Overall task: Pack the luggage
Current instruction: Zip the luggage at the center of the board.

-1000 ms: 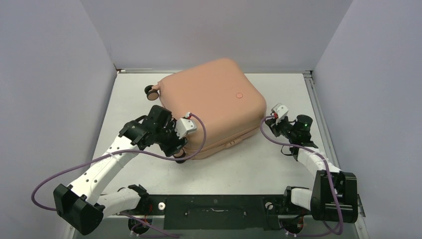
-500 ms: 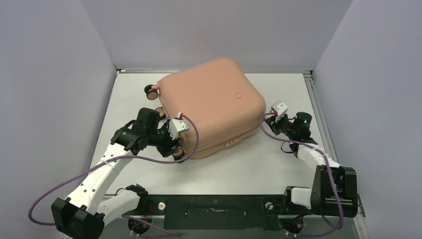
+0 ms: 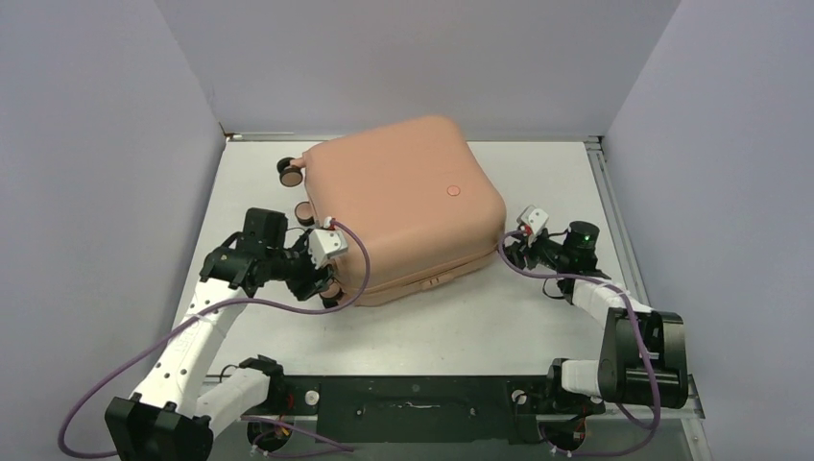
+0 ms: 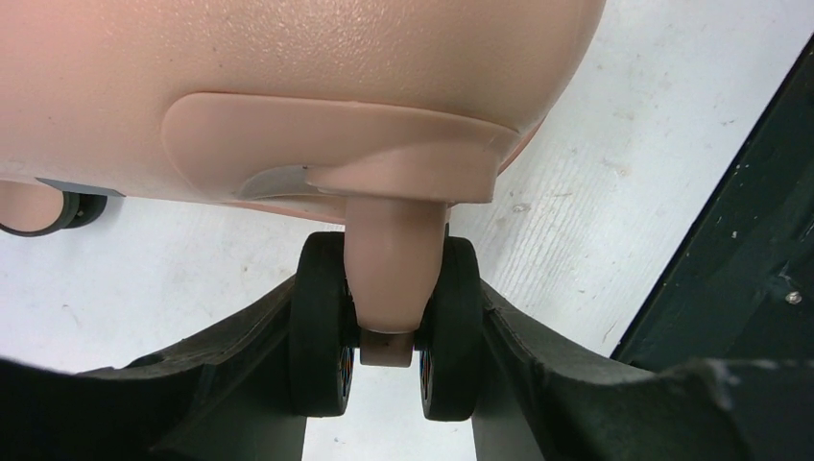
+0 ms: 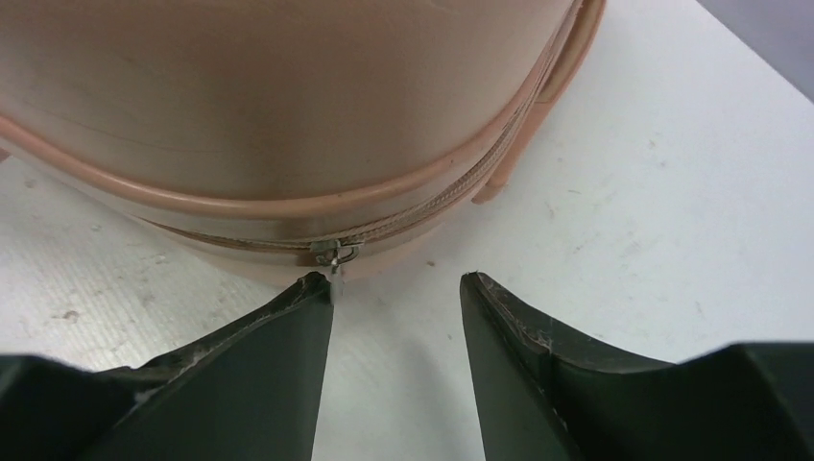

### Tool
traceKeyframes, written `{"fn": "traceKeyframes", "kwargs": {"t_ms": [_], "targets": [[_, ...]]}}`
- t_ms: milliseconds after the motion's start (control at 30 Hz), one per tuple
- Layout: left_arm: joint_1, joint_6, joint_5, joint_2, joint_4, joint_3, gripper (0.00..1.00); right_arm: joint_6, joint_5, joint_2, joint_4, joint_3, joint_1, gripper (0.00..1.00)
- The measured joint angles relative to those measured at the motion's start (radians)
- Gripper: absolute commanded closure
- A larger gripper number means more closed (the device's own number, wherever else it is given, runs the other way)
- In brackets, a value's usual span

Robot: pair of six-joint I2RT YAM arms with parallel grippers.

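Observation:
My left gripper is to pull the caster wheel left in the top view, toward the grey wall, and release it, as bare tabletop lies there.
The salmon-pink luggage (image 3: 403, 202) lies closed on the white table, its round dot (image 3: 454, 191) facing up. My left gripper (image 3: 322, 281) is at its near-left corner, shut on a black-and-pink caster wheel (image 4: 389, 307), with one finger pressed against each tyre. My right gripper (image 3: 510, 253) sits at the luggage's right corner, and its jaws stand open over bare table. In the right wrist view the small metal zipper pull (image 5: 336, 257) hangs on the zip seam just off the left fingertip (image 5: 312, 288) and is not gripped.
Two more caster wheels (image 3: 288, 171) (image 3: 305, 209) stick out on the luggage's left side. Grey walls enclose the table on three sides, with a metal rail (image 3: 605, 192) along the right. A black mounting bar (image 3: 413, 394) runs along the near edge.
My left arm has drawn back to the left with the caster wheel, and the luggage has slid and turned left with it. My right gripper has followed and opened.

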Motion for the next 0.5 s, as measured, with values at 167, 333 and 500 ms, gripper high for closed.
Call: {"fn": "traceKeyframes", "kwargs": {"t_ms": [167, 333, 500], "targets": [[0.107, 0.102, 0.07, 0.003, -0.029, 0.0, 1.0, 0.069, -0.099, 0.059, 0.067, -0.008, -0.002, 0.62], [0.181, 0.178, 0.142, 0.03, -0.052, 0.002, 1.0, 0.136, -0.154, 0.066, 0.114, -0.009, -0.003, 0.65], [0.228, 0.22, 0.186, 0.063, -0.07, 0.013, 1.0, 0.157, -0.175, 0.064, 0.11, -0.01, 0.015, 0.93]]}}
